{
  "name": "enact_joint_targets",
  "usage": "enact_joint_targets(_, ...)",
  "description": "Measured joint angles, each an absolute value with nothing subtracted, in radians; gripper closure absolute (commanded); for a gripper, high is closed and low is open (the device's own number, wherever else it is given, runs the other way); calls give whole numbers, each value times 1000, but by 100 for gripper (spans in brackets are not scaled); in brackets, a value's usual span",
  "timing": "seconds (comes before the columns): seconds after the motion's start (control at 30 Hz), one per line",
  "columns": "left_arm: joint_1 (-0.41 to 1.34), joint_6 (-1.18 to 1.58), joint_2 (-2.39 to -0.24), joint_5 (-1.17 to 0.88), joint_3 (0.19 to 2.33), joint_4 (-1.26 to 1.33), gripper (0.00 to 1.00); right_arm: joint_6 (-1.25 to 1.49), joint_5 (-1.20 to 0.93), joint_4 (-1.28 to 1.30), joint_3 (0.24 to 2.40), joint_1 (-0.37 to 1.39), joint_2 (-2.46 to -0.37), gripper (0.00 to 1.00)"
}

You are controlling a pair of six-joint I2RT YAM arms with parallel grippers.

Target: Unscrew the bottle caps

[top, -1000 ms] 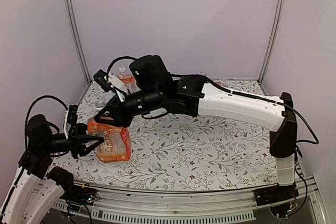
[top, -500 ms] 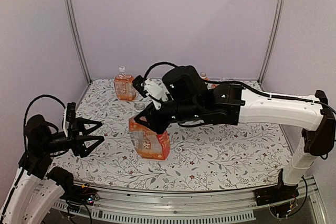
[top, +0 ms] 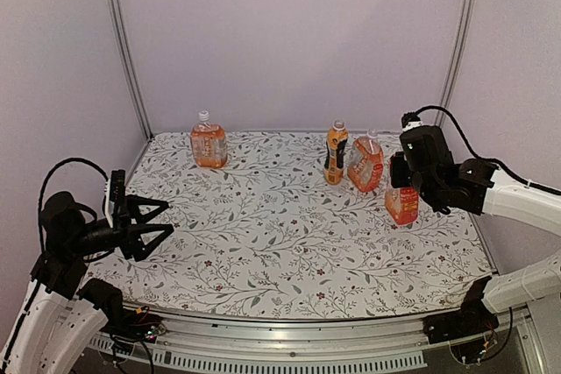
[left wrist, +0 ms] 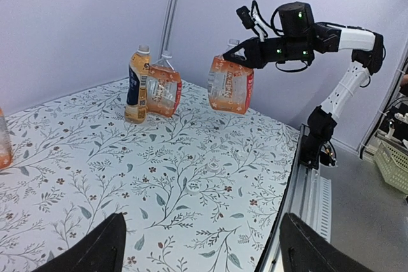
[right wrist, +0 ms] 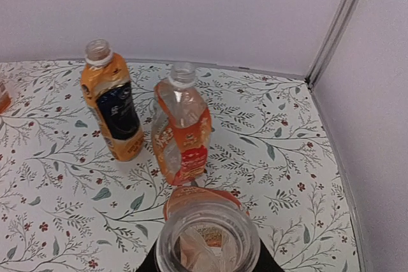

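The bottle in the robot's right gripper is already capless, so it needs to move outward and down next for release on the free tabletop [right wrist: 233, 148] beside the other red-labelled bottle.
My right gripper [top: 401, 185] is shut on the neck of a red-labelled orange-drink bottle [top: 401, 206], held just above the table at the right. Its mouth [right wrist: 207, 237] is open, with no cap. Beside it stand a dark-labelled bottle [right wrist: 115, 109] and another red-labelled bottle [right wrist: 183, 125], both with bare necks. A fourth bottle [top: 209, 144] at the back left still wears its white cap [top: 203, 116]. Two loose bottle caps [left wrist: 212, 165] [left wrist: 192, 186] lie on the table. My left gripper [top: 162, 225] hovers open and empty at the near left.
The floral table top [top: 280, 243] ends in a metal rail [left wrist: 309, 189] along the near side. Purple walls and metal corner posts [top: 456, 41] close in the back and sides. The right arm [top: 517, 199] reaches in along the right wall.
The right arm has swung from the left across to the far right, carrying the bottle with it. The left gripper let go of that bottle, opened, and has stayed in place since.
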State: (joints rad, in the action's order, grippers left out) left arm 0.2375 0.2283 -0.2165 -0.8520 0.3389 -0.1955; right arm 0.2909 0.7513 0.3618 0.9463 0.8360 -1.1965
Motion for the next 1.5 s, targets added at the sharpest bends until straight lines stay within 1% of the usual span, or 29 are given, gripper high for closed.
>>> enact_joint_targets(0.2, 217, 228, -231, -850, 339, -196, 17, 257, 768, 192, 842, 561, -1183, 100)
enact_joint_targets(0.33, 207, 228, -239, -848, 339, -196, 17, 229, 709, 1, 798, 429, -1268, 100)
enact_joint_targets(0.53, 189, 229, -250, -847, 339, -196, 17, 186, 642, -195, 860, 367, -1524, 100)
enact_joint_targets(0.73, 176, 229, -257, -848, 339, -195, 17, 160, 609, -353, 916, 361, -1681, 99)
enact_joint_targets(0.9, 175, 229, -260, -848, 339, -192, 17, 193, 607, -387, 945, 357, -1726, 69)
enact_joint_targets(0.93, 175, 229, -260, -848, 339, -191, 17, 204, 607, -387, 945, 357, -1726, 59)
enact_joint_targets(1.03, 175, 229, -260, -848, 337, -189, 17, 230, 599, -389, 945, 357, -1726, 42)
enact_joint_targets(1.1, 174, 229, -260, -848, 337, -186, 17, 242, 588, -384, 944, 356, -1725, 33)
enact_joint_targets(1.2, 174, 229, -260, -848, 337, -182, 17, 250, 574, -355, 940, 357, -1725, 28)
enact_joint_targets(1.3, 174, 229, -260, -848, 335, -178, 17, 250, 564, -332, 939, 357, -1723, 21)
enact_joint_targets(1.4, 174, 229, -260, -848, 335, -177, 17, 250, 559, -306, 939, 357, -1711, 11)
enact_joint_targets(1.47, 174, 229, -260, -848, 334, -177, 17, 253, 552, -292, 939, 357, -1698, 2)
enact_joint_targets(1.5, 174, 229, -260, -848, 334, -177, 17, 248, 546, -286, 939, 357, -1689, 1)
